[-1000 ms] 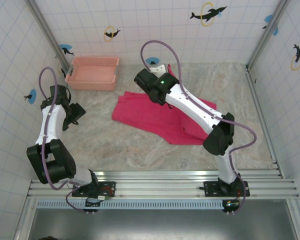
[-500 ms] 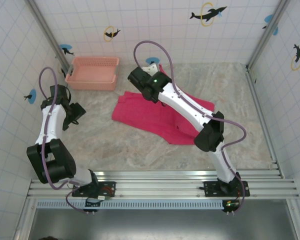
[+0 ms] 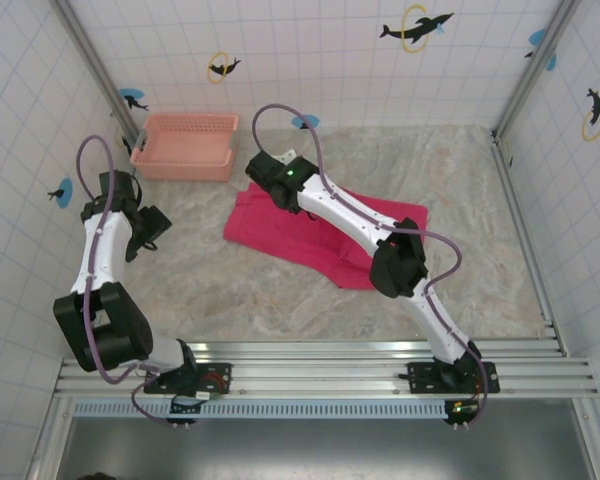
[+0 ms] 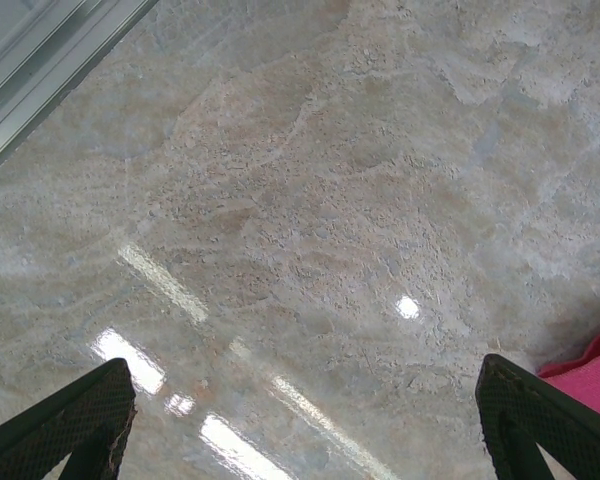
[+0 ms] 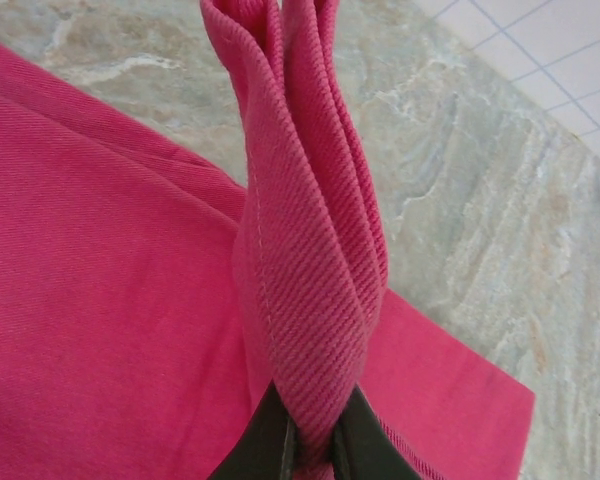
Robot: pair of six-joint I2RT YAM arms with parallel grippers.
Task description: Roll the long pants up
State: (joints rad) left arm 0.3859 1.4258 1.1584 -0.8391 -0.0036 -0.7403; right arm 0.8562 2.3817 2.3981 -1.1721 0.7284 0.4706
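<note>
My right gripper lowers toward the flat cloth (image 3: pixel 272 212) (image 5: pixel 170 290) next, then releases the bunched fold, to get that fold down at the pants' basket-side end.
The long pants (image 3: pixel 292 237) lie flat, bright magenta, in the middle of the table. My right gripper (image 3: pixel 261 181) reaches over their far left end. In the right wrist view it (image 5: pixel 315 452) is shut on a bunched fold of the pants (image 5: pixel 310 250), which stands up from between the two black fingers above the flat cloth. My left gripper (image 3: pixel 152 228) hovers over bare table left of the pants. In the left wrist view it (image 4: pixel 305 440) is open with nothing between the fingers (image 4: pixel 75 420), and a corner of the pants (image 4: pixel 595 375) shows at the right edge.
A pale salmon-pink lattice basket (image 3: pixel 185 146) stands at the back left, close to the pants' far left end. Tiled walls enclose the table on three sides. A metal rail (image 3: pixel 310 352) runs along the near edge.
My right arm has swung left across the pants, carrying the gripped fold from near the back wall toward the left end. The left arm has not moved.
</note>
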